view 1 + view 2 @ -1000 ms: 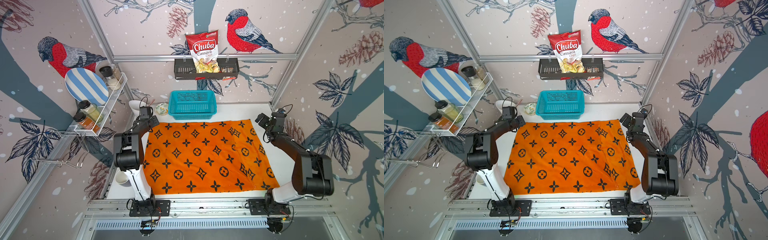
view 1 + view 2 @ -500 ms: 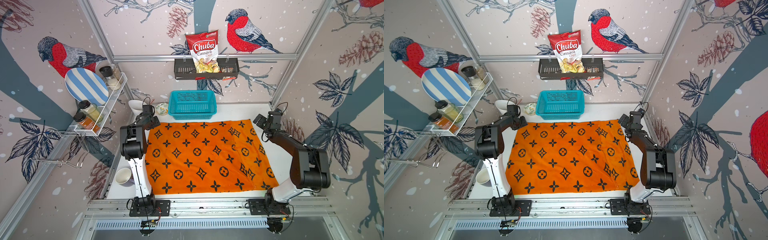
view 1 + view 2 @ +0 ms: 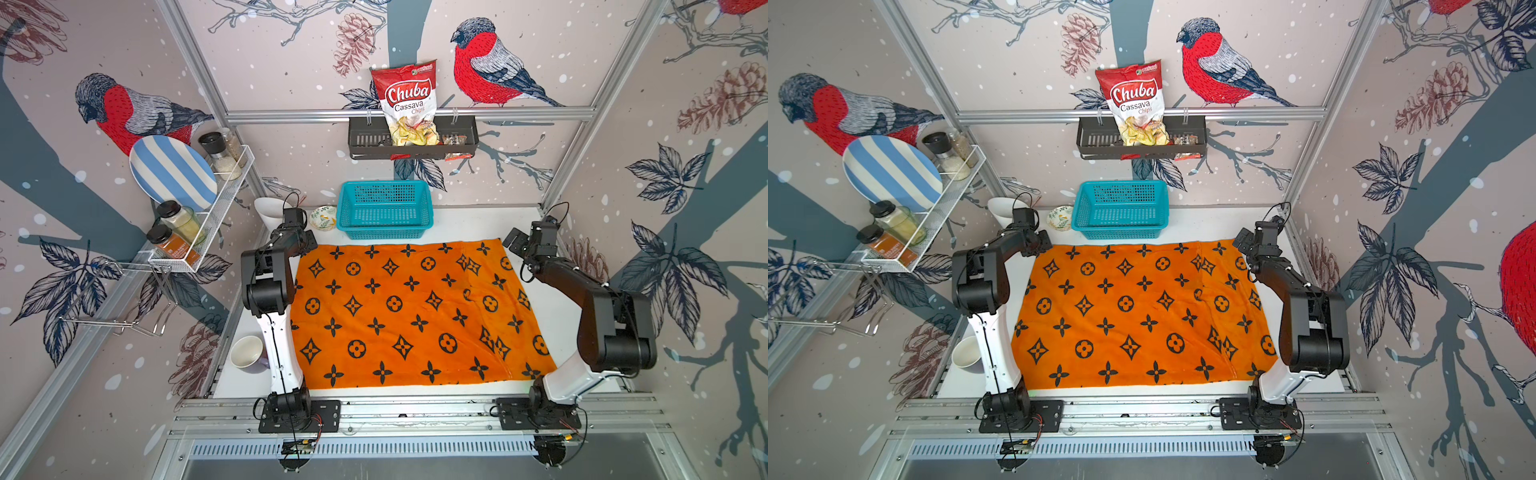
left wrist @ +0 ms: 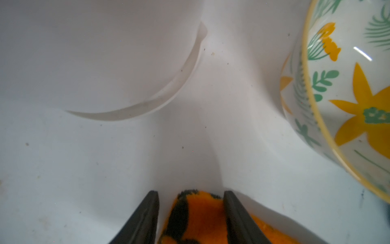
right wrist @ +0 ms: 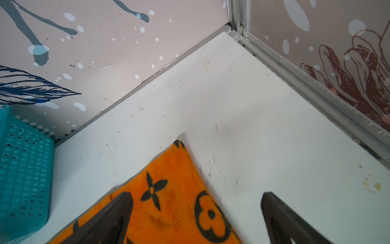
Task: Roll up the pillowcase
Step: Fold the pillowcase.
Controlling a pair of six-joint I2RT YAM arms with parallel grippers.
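The right gripper lowers toward the tabletop next and narrows its wide-open fingers around the pillowcase's far corner (image 3: 500, 240) (image 5: 178, 146), since that corner still lies free below them.
The orange pillowcase (image 3: 415, 316) (image 3: 1142, 316) with black motifs lies spread flat over most of the table. My left gripper (image 3: 309, 246) (image 3: 1044, 246) is down at its far left corner. In the left wrist view this gripper (image 4: 191, 193) has a raised bunch of the pillowcase (image 4: 198, 213) between its fingers, touching one finger, with a narrow gap at the other. My right gripper (image 3: 513, 245) (image 3: 1241, 243) is at the far right corner. In the right wrist view it (image 5: 196, 194) stands wide open, one finger over the pillowcase (image 5: 168, 202) and the other over bare table.
A teal basket (image 3: 384, 210) (image 5: 23, 169) stands just behind the cloth's far edge. A floral bowl (image 3: 323, 217) (image 4: 348, 95) and a white bowl (image 3: 268, 210) (image 4: 105, 63) sit close behind the left gripper. A mug (image 3: 247, 353) stands by the left arm. Walls close in on both sides.
The left arm has reached down and its jaws have narrowed around the cloth's far left corner. The right gripper has shifted slightly toward the far right corner, still open.
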